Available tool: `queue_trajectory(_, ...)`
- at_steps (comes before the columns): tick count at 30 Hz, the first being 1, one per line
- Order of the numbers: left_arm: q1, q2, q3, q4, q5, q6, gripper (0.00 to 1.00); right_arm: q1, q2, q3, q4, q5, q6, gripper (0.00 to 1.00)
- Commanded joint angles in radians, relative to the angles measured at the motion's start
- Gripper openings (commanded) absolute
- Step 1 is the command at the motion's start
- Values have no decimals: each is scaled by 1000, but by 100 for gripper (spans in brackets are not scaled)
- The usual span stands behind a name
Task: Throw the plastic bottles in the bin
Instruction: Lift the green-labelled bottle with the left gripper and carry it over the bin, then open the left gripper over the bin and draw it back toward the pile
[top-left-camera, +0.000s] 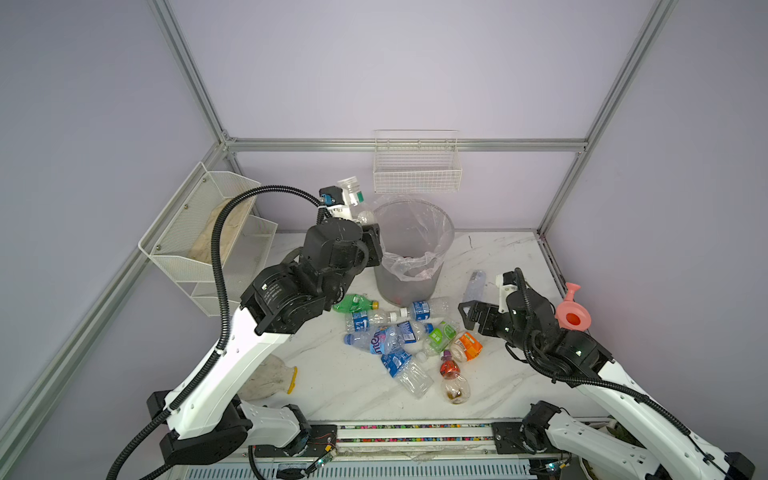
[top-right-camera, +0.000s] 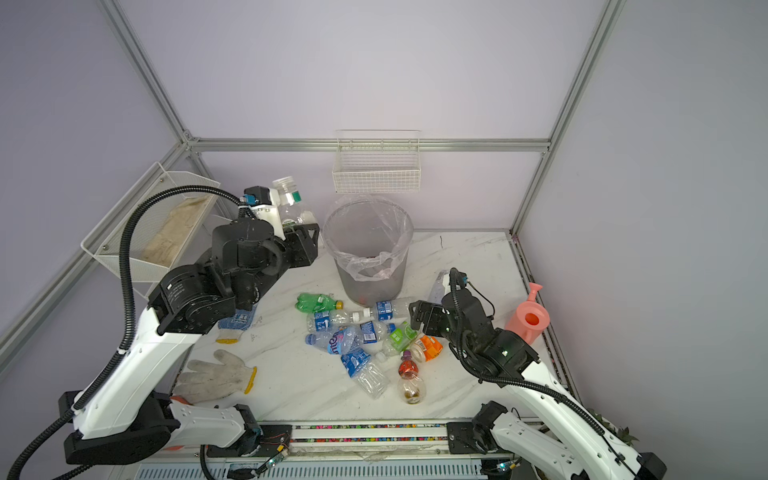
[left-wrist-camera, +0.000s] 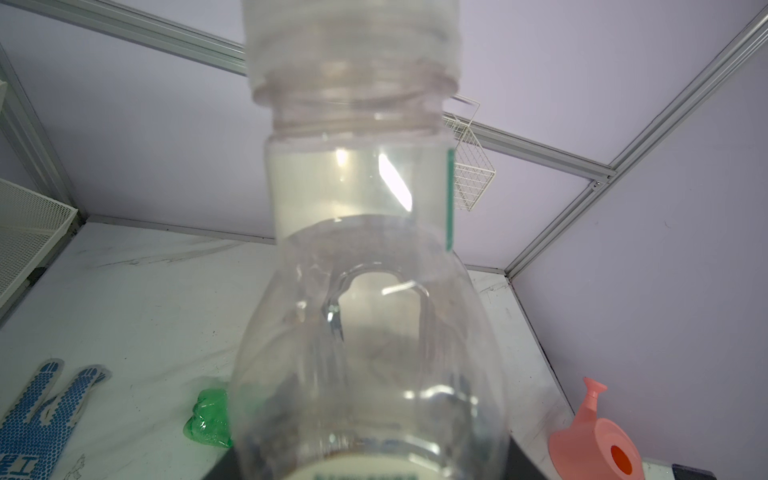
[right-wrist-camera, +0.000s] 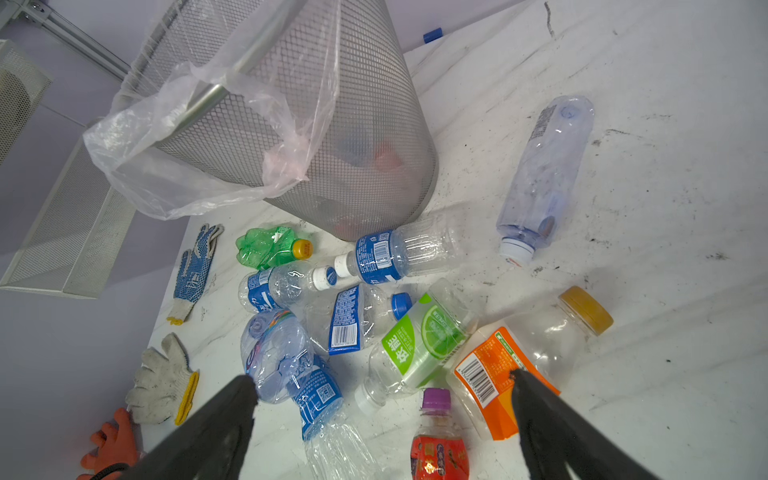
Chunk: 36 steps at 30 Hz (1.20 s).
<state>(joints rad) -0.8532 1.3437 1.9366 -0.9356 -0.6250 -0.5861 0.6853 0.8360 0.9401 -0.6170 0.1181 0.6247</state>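
My left gripper moves the clear plastic bottle (top-left-camera: 351, 193) across the bin's rim and over the bin's opening (top-left-camera: 414, 230) next to release it, since it still hangs beside the opening.
My left gripper (top-left-camera: 365, 226) is shut on a clear plastic bottle (top-left-camera: 351, 193) with a green-edged label, held up just left of the bin's rim. This bottle (left-wrist-camera: 361, 249) fills the left wrist view and hides the fingers. The bin (top-left-camera: 409, 282), grey mesh lined with a clear bag, stands at the table's middle back in both top views. Several plastic bottles (top-left-camera: 395, 332) lie in a heap in front of it, with a green one (top-left-camera: 353, 303) at the left and an orange-labelled one (top-left-camera: 467, 345) at the right. My right gripper (top-left-camera: 469, 311) hangs open over the heap's right side, empty (right-wrist-camera: 382, 378).
A pink watering can (top-left-camera: 572, 313) stands at the right table edge. A white wire basket (top-left-camera: 417, 174) hangs on the back wall and a mesh shelf (top-left-camera: 216, 232) on the left wall. Gloves (top-right-camera: 216, 374) lie at the front left, and a blue-dotted glove (top-right-camera: 237, 322) under the left arm.
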Motion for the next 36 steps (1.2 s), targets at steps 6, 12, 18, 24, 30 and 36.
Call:
queue_trajectory(6, -5, 59, 170, 55, -1, 70, 31, 1, -11, -7, -8, 7, 15, 97)
queue_trajectory(12, -5, 121, 186, 100, -20, 111, 32, -1, -12, -2, -10, 7, 16, 97)
queue_trajectory(18, -4, 258, 187, 257, -77, 275, 40, 0, 0, 29, -20, 3, 23, 97)
queue_trajectory(24, 74, 552, 600, 20, 118, 303, 100, 2, 13, 106, -47, 5, 18, 97)
queue_trajectory(30, 8, 429, 532, 109, 50, 329, 100, 0, -35, 118, -47, 5, 23, 97)
queue_trajectory(36, -11, 321, 401, 114, 45, 317, 100, 1, -44, 112, -70, -5, 32, 97)
